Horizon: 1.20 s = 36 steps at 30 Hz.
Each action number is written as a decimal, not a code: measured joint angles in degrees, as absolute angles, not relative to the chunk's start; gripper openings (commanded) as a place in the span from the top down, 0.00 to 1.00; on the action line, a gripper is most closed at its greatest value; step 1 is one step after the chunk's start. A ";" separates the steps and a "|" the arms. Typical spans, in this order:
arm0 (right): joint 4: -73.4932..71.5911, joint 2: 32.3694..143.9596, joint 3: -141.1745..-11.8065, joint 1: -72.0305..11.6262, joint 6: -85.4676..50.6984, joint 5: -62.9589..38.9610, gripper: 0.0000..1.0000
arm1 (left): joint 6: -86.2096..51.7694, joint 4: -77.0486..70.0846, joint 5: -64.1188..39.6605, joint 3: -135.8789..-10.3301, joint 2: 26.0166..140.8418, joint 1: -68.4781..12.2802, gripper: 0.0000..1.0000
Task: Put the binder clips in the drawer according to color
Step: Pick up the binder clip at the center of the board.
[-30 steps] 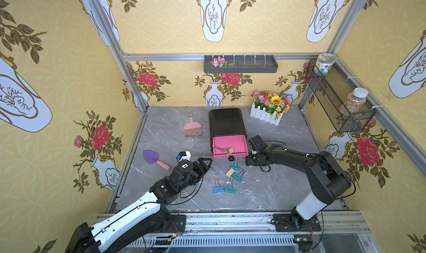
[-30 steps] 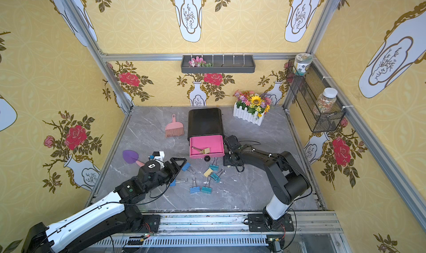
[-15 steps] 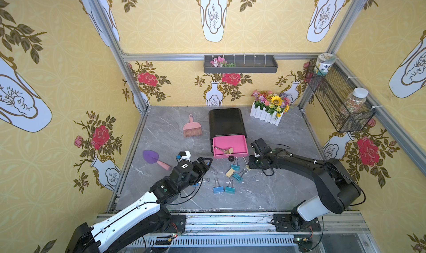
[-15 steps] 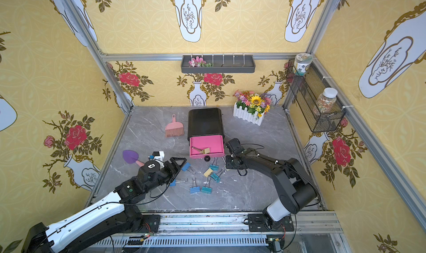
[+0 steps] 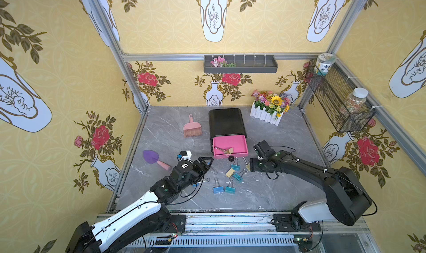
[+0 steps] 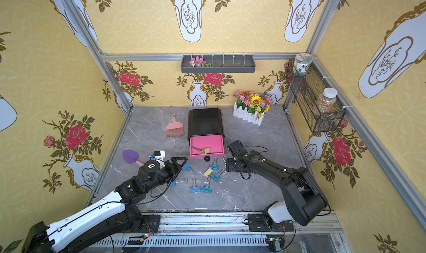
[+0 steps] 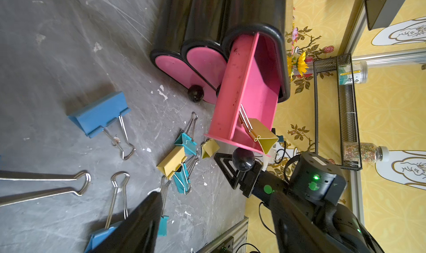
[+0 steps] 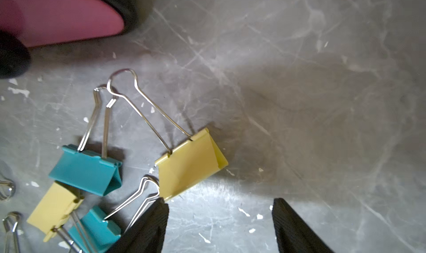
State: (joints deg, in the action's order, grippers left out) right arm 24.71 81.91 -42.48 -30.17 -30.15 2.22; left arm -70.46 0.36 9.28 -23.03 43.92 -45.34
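Note:
My right gripper shifts toward the teal clips and down around the nearest gold clip's body (image 5: 248, 167) (image 8: 190, 165) next, since my fingers span bare table.
The pink drawer (image 5: 227, 140) stands pulled out of its black case (image 5: 226, 121), with one gold binder clip (image 5: 228, 150) lying inside. Several blue, teal and gold binder clips (image 5: 230, 189) are scattered on the grey table in front of it. My right gripper (image 8: 221, 202) is open, low over bare table. One of its fingertips (image 8: 159, 208) touches the corner of a gold clip (image 8: 190, 168), and teal clips (image 8: 86, 171) lie beside that. My left gripper (image 5: 208, 163) hovers open near a blue clip (image 7: 99, 114), holding nothing.
A pink brush (image 5: 192, 129) and a purple scoop (image 5: 151, 157) lie on the left side of the table. A small white camera (image 5: 185, 155) sits on my left wrist. A white flower box (image 5: 265, 117) stands at the back right. The table's metal rail (image 5: 207, 210) runs along the front.
My right gripper has come forward and down from beside the drawer to the clips on the table, and its jaws now stand wider. The left arm has not moved.

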 measured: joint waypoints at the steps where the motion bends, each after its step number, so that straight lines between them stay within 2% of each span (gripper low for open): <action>1: 24.40 81.97 -41.91 -30.44 -30.24 2.24 0.23 | -70.48 0.38 9.28 -22.90 43.64 -45.34 0.20; 22: 19.11 90.21 -45.12 -32.42 -31.68 4.86 0.25 | -70.98 0.49 9.28 -22.28 43.59 -45.34 0.20; 36: 18.00 89.91 -45.25 -32.14 -31.97 5.74 0.46 | -71.13 0.49 9.28 -22.28 43.92 -45.34 0.20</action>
